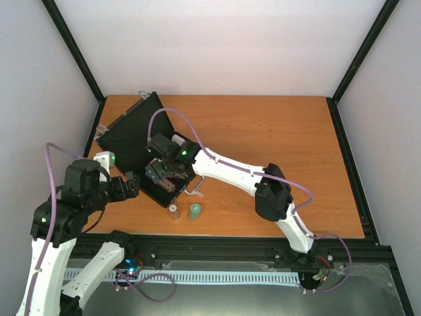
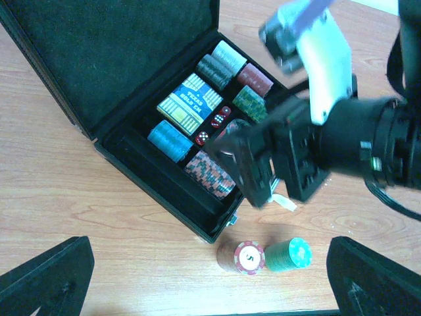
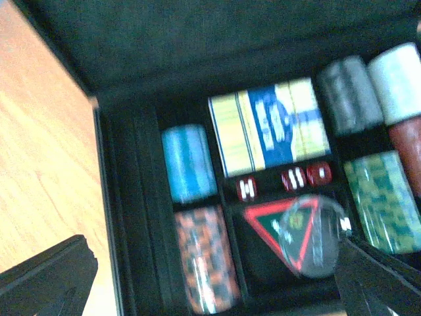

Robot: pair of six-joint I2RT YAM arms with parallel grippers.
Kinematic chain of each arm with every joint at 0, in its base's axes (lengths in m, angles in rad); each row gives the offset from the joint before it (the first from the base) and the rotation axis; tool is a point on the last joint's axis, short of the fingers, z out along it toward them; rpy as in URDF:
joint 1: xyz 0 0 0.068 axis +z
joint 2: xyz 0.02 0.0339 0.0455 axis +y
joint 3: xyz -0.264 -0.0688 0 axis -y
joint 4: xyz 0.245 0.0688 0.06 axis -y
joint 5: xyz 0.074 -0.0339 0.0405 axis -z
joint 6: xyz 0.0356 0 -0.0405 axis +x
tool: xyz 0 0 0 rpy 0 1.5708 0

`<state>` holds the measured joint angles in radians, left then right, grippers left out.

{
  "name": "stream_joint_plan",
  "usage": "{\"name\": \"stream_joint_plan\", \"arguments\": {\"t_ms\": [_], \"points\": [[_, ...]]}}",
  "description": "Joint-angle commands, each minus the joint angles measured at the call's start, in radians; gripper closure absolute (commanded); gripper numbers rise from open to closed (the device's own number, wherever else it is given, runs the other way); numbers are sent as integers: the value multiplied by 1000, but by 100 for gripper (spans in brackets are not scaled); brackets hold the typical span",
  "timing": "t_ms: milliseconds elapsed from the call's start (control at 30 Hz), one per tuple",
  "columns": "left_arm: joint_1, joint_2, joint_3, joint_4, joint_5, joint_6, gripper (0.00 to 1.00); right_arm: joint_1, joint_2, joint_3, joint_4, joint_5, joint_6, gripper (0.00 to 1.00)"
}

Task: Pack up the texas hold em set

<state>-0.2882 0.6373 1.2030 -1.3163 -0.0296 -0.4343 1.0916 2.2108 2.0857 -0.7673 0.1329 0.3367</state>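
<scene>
The robot's right gripper will next move back and down around the top of the red chip stack [image 1: 173, 208]. The stack is below and back of the gripper, still outside the case [image 1: 128, 131].
The black case [image 1: 128, 131] lies open at the table's left, its lid [image 2: 118, 52] laid back. In its tray sit a card deck [image 3: 276, 125], red dice [image 3: 289, 179], a blue chip stack [image 3: 189, 162], an orange-patterned stack [image 3: 205, 263] and other stacks. A clear disc [image 3: 312, 237] rests over the red-edged triangle [image 3: 276, 230]. My right gripper [image 1: 158, 172] hangs open over the tray, holding nothing. On the table in front of the case stand a red chip stack [image 2: 248, 257] and a green chip stack [image 2: 289, 255]. My left gripper [image 2: 210, 276] is open above the table, to the left of them.
The right arm [image 1: 237, 172] stretches across the middle of the table towards the case. The case's metal handle [image 1: 195, 191] sticks out at its near right side. Black frame rails [image 1: 217, 247] run along the near edge.
</scene>
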Motion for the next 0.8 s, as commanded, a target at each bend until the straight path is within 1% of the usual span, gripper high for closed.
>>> {"name": "stream_joint_plan", "arguments": {"t_ms": [0,67,167,300,500,700,767], "points": [[-5,21,27,30,4,-20,0,60,-61,-117,-184,0,-122,0],[-5,26,25,36,6,-18,0,88,-119,-200,-201,-30,-149,0],[-5,30,20,43,9,-20,0,120,-199,-332,-178,-82,-131,1],[-5,31,17,49,17,-20,0,133,-241,-421,-164,-111,-102,3],[-5,32,13,48,26,-14,0,138,-209,-376,-164,-135,-103,4],[-5,14,18,25,13,-12,0,141,-125,-291,-177,-168,-116,4],[-5,7,20,17,10,-12,0,141,-95,-260,-186,-205,-122,9]]}}
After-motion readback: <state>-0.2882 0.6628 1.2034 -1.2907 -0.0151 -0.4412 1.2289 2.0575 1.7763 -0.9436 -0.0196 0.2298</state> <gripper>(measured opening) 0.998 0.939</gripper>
